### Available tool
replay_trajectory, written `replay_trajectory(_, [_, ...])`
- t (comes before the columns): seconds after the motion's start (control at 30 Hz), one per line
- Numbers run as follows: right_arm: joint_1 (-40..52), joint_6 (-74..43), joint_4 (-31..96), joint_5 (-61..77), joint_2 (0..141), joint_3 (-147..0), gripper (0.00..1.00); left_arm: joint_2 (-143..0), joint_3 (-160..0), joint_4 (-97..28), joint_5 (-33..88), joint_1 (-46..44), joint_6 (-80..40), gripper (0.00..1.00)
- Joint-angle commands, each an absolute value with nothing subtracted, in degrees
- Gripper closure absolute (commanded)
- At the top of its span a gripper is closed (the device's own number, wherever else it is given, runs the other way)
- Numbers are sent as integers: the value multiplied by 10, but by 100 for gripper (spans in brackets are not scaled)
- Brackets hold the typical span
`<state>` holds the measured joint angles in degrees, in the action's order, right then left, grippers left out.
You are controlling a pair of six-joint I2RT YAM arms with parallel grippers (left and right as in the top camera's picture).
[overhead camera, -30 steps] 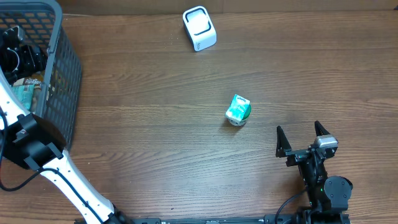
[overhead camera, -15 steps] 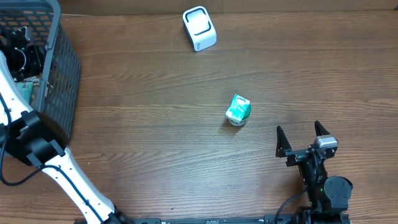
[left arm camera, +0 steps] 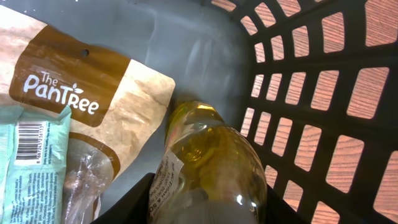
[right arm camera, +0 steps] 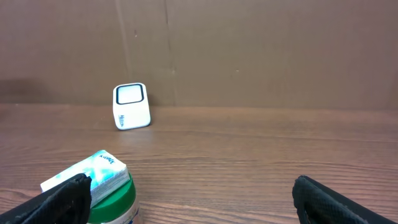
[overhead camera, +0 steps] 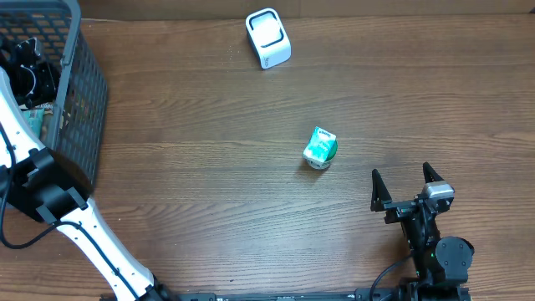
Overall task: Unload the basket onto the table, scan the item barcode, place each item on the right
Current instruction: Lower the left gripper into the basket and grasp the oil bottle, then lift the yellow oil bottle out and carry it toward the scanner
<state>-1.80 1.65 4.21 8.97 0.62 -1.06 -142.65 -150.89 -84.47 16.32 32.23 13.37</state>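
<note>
My left gripper needs to go up over the basket's side, then lower the bottle onto the tabletop (overhead camera: 281,153) next to the green-lidded tub and let go of it, because that spot is empty.
My left gripper (overhead camera: 29,71) reaches down into the dark mesh basket (overhead camera: 84,109) at the table's far left. In the left wrist view its black fingers (left arm camera: 134,202) press both sides of a clear bottle of yellow liquid (left arm camera: 211,155) with a white printed label, so my left gripper (left arm camera: 208,208) is shut on it. The white barcode scanner (overhead camera: 268,38) stands at the back of the table and shows as the scanner (right arm camera: 131,106) in the right wrist view. My right gripper (overhead camera: 407,188) rests open at the front right, holding nothing.
Inside the basket lie a brown "PanTree" pouch (left arm camera: 81,93) and a pale teal packet with a barcode (left arm camera: 31,155). A green-lidded tub with a teal packet on top (overhead camera: 320,147) stands mid-table, just ahead and left of my right gripper (right arm camera: 186,202).
My left arm has dipped slightly lower and its fingers have narrowed onto the bottle. The right arm, tub and scanner have not moved.
</note>
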Motion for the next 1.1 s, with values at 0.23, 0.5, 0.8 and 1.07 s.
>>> replay_trajectory(0.23, [-20, 14, 40, 86, 2, -4, 0, -1367, -1658, -852, 99, 319, 13, 77])
replay_trajectory(0.5, [-20, 14, 40, 86, 2, -4, 0, -1263, -1720, -870, 101, 311, -87, 80])
replay_trajectory(0.8, [-20, 14, 40, 86, 2, -4, 0, -1164, -1720, -890, 189, 288, -108, 82])
replay_trajectory(1.07, [-20, 14, 40, 86, 2, -4, 0, -1124, -1720, -927, 191, 192, -107, 81])
